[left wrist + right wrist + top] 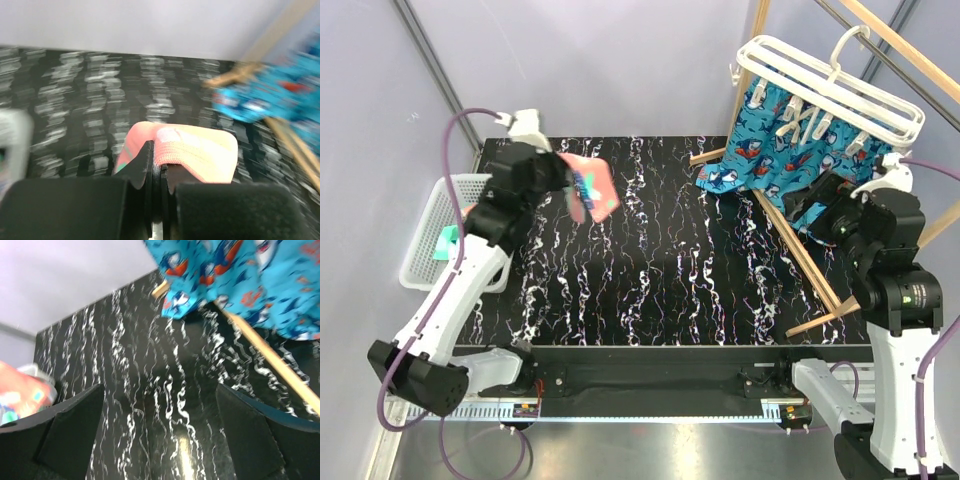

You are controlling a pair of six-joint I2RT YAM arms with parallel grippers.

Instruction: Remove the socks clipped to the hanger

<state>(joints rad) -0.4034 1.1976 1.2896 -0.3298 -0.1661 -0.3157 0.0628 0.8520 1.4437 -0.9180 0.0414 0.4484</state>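
Observation:
The salmon-pink sock is hanging short of the white mesh basket. Next I should move my left gripper to the left in the top view, over the basket, and lower it to release the sock.
A salmon-pink sock [592, 188] with teal marks hangs above the table's left side, and my left gripper [563, 183] is shut on it. In the left wrist view the sock's cuff [200, 150] is pinched between the closed jaws of the left gripper [161, 167]. The white hanger [830, 85] hangs at the back right, with a bright blue shark-print piece of clothing [770, 150] clipped under it. My right gripper [802, 210] is just below and in front of that piece of clothing. In the right wrist view this gripper [160, 390] stands wide open and empty, with the blue piece of clothing [240, 280] above it.
A white mesh basket [430, 245] sits off the table's left edge with a mint-green item [447, 243] in it. Light wooden bars [800, 255] of a frame slant across the right side of the black marbled table [660, 270], under the hanger.

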